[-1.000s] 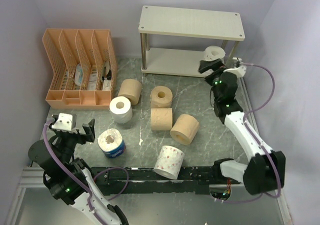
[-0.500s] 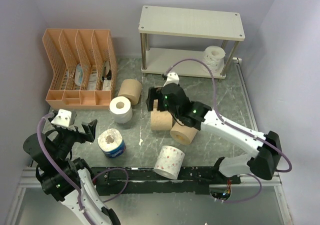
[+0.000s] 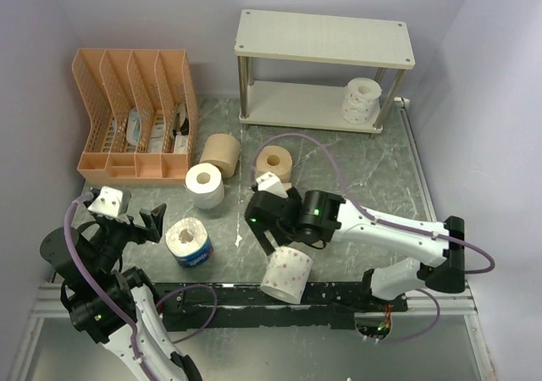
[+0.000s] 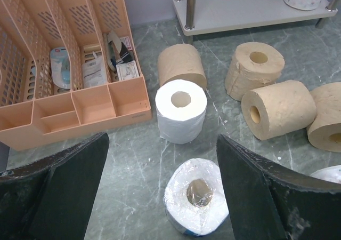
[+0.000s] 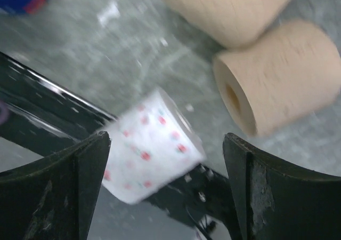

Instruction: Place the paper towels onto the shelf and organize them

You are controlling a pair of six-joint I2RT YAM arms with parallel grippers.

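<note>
My right gripper moves down, open, onto the far end of the speckled roll (image 3: 293,255) (image 5: 180,120) on the table just below it next, because that end sticks out past the black bar along the table's near edge.
The shelf (image 3: 322,39) stands at the back with one speckled white roll (image 3: 360,100) on its lower board. On the table are a tan roll (image 3: 221,153), an upright tan roll (image 3: 274,162), a white roll (image 3: 204,185), a blue-wrapped roll (image 3: 188,242) and a speckled roll (image 3: 286,273) lying near the front edge. My right gripper (image 3: 269,231) is open and empty, just above that speckled roll (image 5: 149,152), and the arm hides two tan rolls (image 5: 277,82). My left gripper (image 4: 162,189) is open and empty above the blue-wrapped roll (image 4: 198,197).
An orange mesh organizer (image 3: 135,114) with small items stands at the back left. A black rail (image 3: 237,300) runs along the front edge under the speckled roll. Walls close in both sides. Several tan rolls (image 4: 277,109) cluster mid-table.
My right arm left the speckled roll on the shelf's lower board and swung forward, first over the tan rolls and now over the front speckled roll. The left arm barely shifted.
</note>
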